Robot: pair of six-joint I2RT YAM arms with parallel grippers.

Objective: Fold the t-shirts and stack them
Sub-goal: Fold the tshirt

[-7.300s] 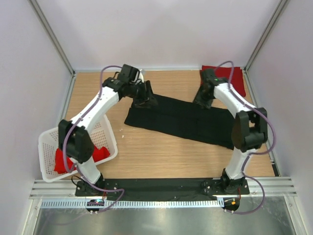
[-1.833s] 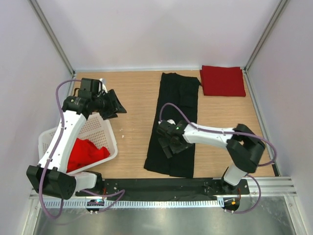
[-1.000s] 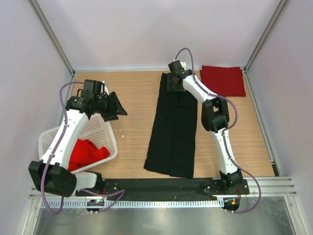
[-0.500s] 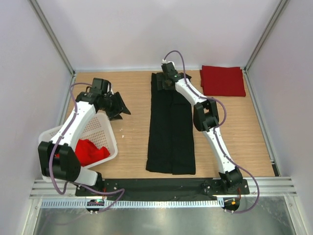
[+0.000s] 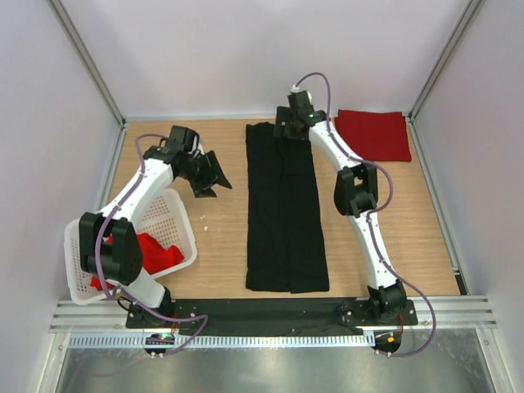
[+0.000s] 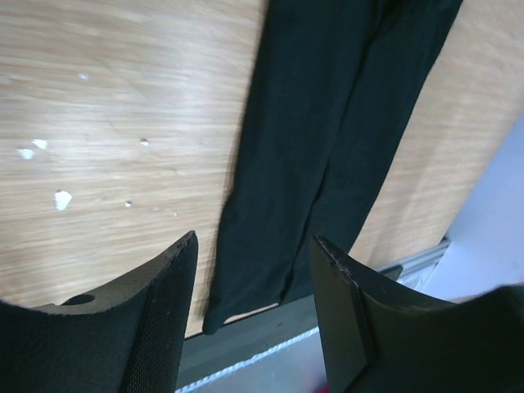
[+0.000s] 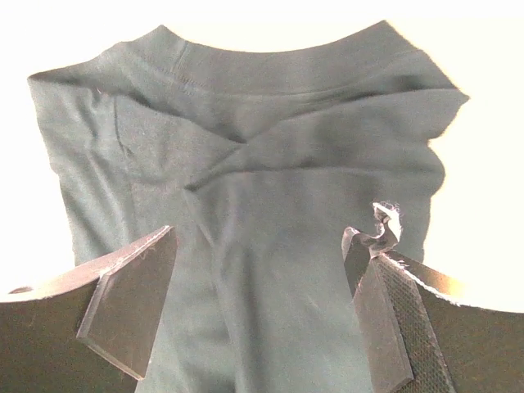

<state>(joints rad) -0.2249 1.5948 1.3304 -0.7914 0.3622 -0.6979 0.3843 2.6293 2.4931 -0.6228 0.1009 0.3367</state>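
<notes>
The folded t-shirt is long, so my right gripper should next move back and down onto the black t-shirt's near corner away from the basket, which is below it toward my base.
The black t-shirt (image 5: 282,213) lies on the table folded lengthwise into a long narrow strip that runs from the far side to the front edge. My right gripper (image 5: 286,131) hovers open over its far end. In the right wrist view the collar (image 7: 246,65) shows beyond the gripper (image 7: 262,237), with nothing between the fingers. My left gripper (image 5: 214,182) is open over bare wood to the left of the strip. From the left wrist the black t-shirt (image 6: 327,123) runs past the empty gripper (image 6: 255,241). A folded red t-shirt (image 5: 372,135) lies at the far right corner.
A white lattice basket (image 5: 176,217) stands at the near left, half off the table, with a crumpled red t-shirt (image 5: 155,252) inside. White crumbs (image 6: 61,199) dot the wood. Frame posts and walls close in the table on three sides.
The left gripper has moved left from over the black t-shirt to over bare wood. The right gripper moved to the far end, and the t-shirt went from lying crosswise to a lengthwise strip.
</notes>
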